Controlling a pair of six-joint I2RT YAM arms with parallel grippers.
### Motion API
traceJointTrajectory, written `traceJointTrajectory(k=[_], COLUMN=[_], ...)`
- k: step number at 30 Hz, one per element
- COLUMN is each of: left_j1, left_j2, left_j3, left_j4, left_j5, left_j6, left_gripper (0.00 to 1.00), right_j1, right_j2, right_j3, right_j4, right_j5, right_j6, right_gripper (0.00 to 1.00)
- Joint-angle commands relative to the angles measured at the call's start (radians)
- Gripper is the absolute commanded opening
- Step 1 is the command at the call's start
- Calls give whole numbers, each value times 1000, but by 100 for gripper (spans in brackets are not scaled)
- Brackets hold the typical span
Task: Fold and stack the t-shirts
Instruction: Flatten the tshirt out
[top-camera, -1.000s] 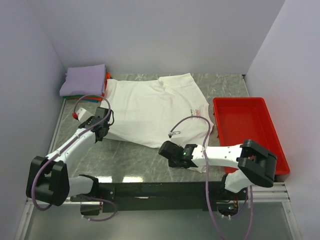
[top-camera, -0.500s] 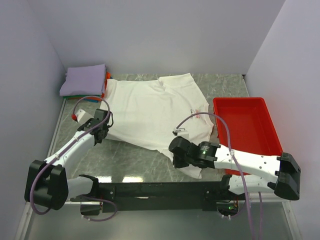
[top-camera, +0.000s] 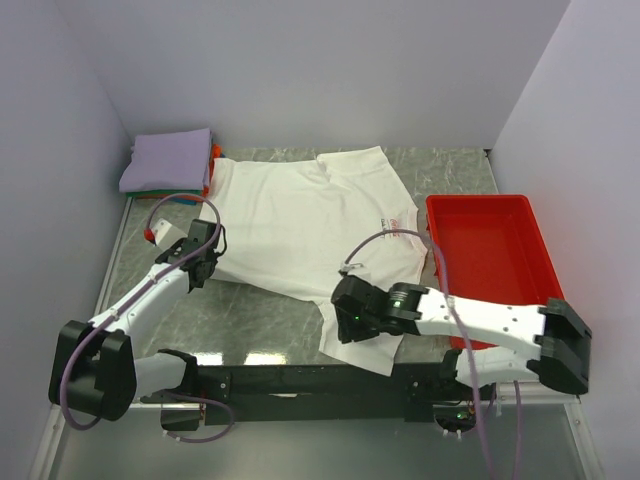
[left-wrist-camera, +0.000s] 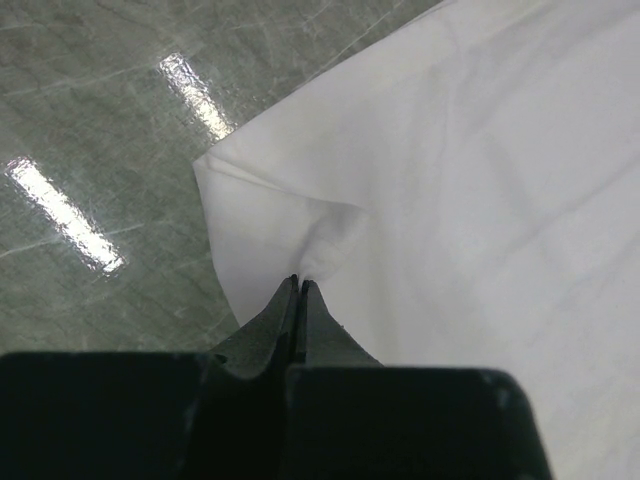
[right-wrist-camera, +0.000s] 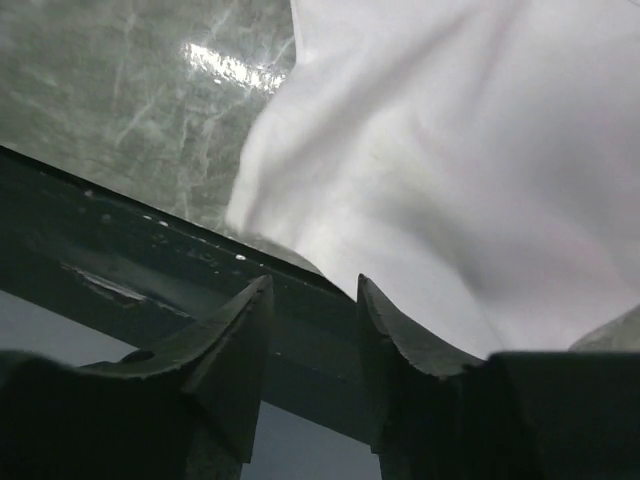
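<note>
The sleeve's tray-side corner hangs over the dark front bar, past my fingers. My right gripper needs to move toward the tray and back next, and lower onto that corner.
The white t-shirt (top-camera: 300, 225) lies spread on the marble table, with a small red logo (top-camera: 396, 225) near its right side. My left gripper (top-camera: 207, 258) is shut on a pinch of cloth just inside the shirt's near-left corner (left-wrist-camera: 299, 282). My right gripper (top-camera: 343, 318) hovers open over the shirt's near-right corner (right-wrist-camera: 312, 285), with nothing between its fingers. That corner of the white t-shirt (right-wrist-camera: 450, 150) drapes to the table's front edge. At the back left, a folded lavender t-shirt (top-camera: 168, 158) tops a stack with orange (top-camera: 214, 153) and green (top-camera: 150, 193) edges showing.
A red plastic tray (top-camera: 490, 260) stands at the right of the table, next to the shirt. The dark front rail (right-wrist-camera: 150, 270) runs just below my right fingers. Grey walls close in the left, back and right sides.
My right gripper has opened and let go of the shirt's near-right corner, which now lies lower, at the front edge. The left gripper keeps its pinch and has barely moved.
</note>
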Motion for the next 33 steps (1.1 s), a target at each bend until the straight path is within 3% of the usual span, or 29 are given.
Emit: traceJointTrajectory(k=[1, 6, 15, 22, 27, 33], left_j1=[4, 4, 4, 4, 4, 4], left_j2=[-36, -42, -51, -50, -56, -70], left_j3=[2, 2, -14, -11, -14, -17], left_j4=[24, 22, 42, 39, 39, 27], left_j5=[-3, -9, 6, 12, 14, 6], left_j6=[21, 27, 20, 23, 23, 20], left_gripper=[1, 1, 1, 1, 1, 1], right_j1=[-4, -8, -8, -8, -10, -10], right_j2=[-180, -416, -679, -683, -674, -627], right_j3=[-22, -142, -442, -462, -524, -496], right_j4=[-81, -237, -204, -242, -134, -152], right_j5=[119, 182, 44, 87, 90, 207], right_j6=[102, 289, 504, 547, 555, 553], right_gripper=[48, 49, 49, 49, 49, 45])
